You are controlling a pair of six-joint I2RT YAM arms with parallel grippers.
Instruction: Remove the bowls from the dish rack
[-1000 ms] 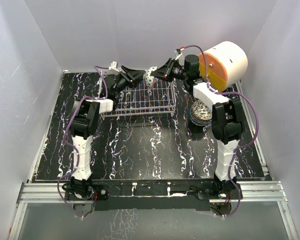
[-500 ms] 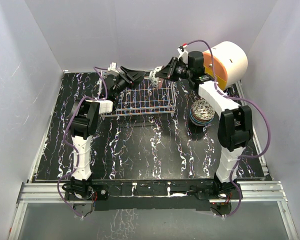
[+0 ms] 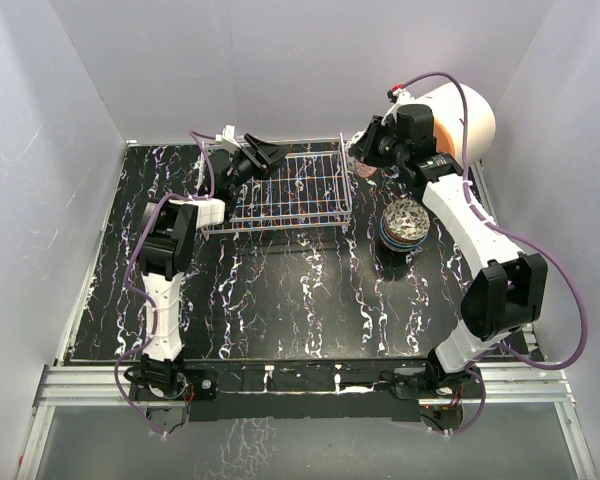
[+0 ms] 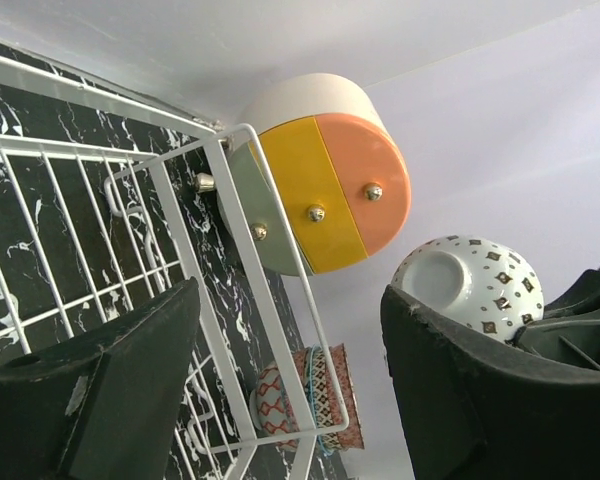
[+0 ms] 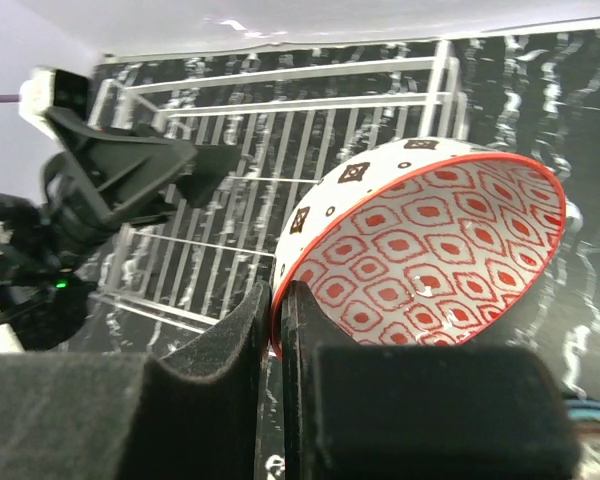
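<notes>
The white bowl should go onto the stack of bowls next. The stack is below and back from my right gripper, so my right gripper will move back and down and release the bowl there.
The dish rack stands at the back of the table and I see no bowls in it. My right gripper is shut on the rim of a white bowl with brown squares outside and a red pattern inside, held in the air just right of the rack. The grip shows in the right wrist view. A stack of bowls sits on the table right of the rack, also in the left wrist view. My left gripper is open and empty over the rack's back left part.
A big white cylinder with an orange-yellow face lies at the back right, close behind my right arm. White walls enclose the black marbled table on three sides.
My right gripper has carried the bowl up and to the right, from over the rack's back right corner to beside the rack. The left arm has hardly moved.
</notes>
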